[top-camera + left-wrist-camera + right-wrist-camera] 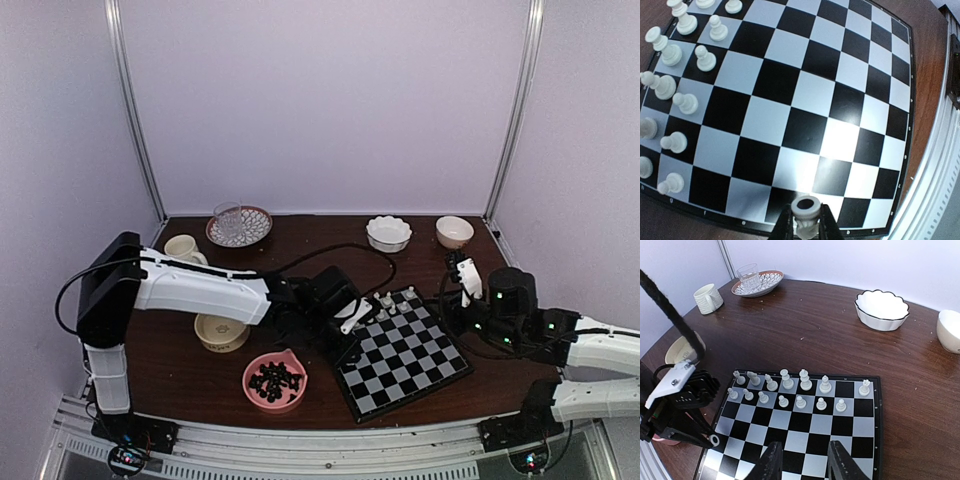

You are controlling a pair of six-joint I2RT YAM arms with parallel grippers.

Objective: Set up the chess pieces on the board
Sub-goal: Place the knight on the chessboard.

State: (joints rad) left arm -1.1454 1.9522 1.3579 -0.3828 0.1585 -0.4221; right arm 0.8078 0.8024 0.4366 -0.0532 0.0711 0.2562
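The board's edge squares by the pink bowl are below my left gripper, so it needs to move down toward them next and let go of the white piece there.
The board lies tilted between the two arms. Cream-white chess pieces stand in two rows along its far side, with two squares empty near the right end. The same chess pieces line the left edge in the left wrist view. My left gripper is shut on one white piece, its ringed base facing the camera, above the board about midway along its left edge. My right gripper hangs open and empty above the board.
A pink bowl of black pieces sits left of the board, with a cream bowl behind it. Further back stand a mug, a patterned plate bearing a glass, a scalloped white bowl and a small bowl.
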